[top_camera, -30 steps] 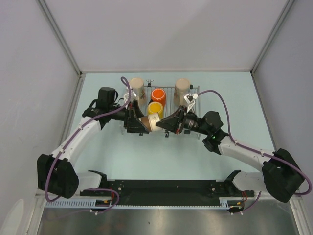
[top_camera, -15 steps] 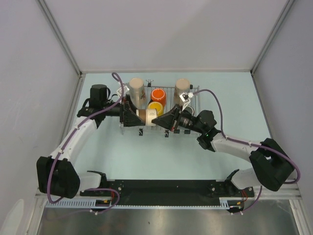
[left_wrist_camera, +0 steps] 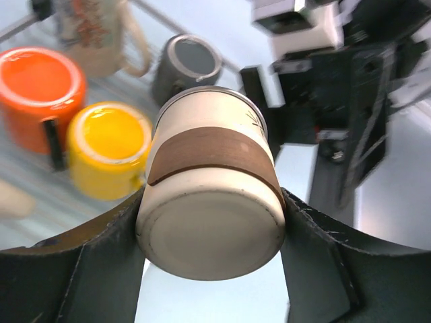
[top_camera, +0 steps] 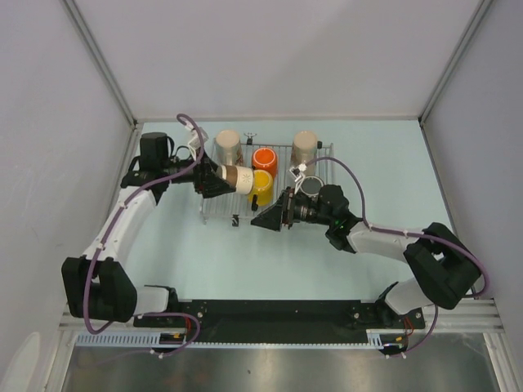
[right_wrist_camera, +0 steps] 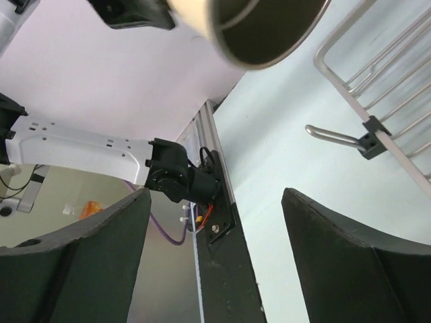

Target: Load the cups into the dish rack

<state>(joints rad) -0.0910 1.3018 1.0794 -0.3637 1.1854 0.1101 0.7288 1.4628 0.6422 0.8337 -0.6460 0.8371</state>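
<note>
The left gripper will tilt downward, as the beige cup is held sideways, and lower it over the rack's free near corner (top_camera: 225,205) beside the yellow cup, then let it go.
My left gripper (top_camera: 214,180) is shut on a beige cup with a brown band (top_camera: 237,180), held on its side above the left part of the dish rack (top_camera: 237,212). In the left wrist view the cup's base (left_wrist_camera: 212,229) sits wedged between both fingers. In the rack stand two beige cups (top_camera: 228,145) (top_camera: 304,147), an orange-red cup (top_camera: 264,158), a yellow cup (top_camera: 261,184) and a dark grey cup (top_camera: 311,187). My right gripper (top_camera: 265,219) hangs open and empty at the rack's near edge, apart from the held cup's mouth (right_wrist_camera: 269,27).
The rack's near-left corner wire (right_wrist_camera: 333,137) shows in the right wrist view. The right arm's wrist (left_wrist_camera: 337,101) is close to the held cup. A black rail (top_camera: 278,314) runs along the table's near edge. Grey walls enclose the left, back and right.
The right gripper has opened, let go of the banded cup and moved down. The left gripper has carried the cup left and farther back over the rack.
</note>
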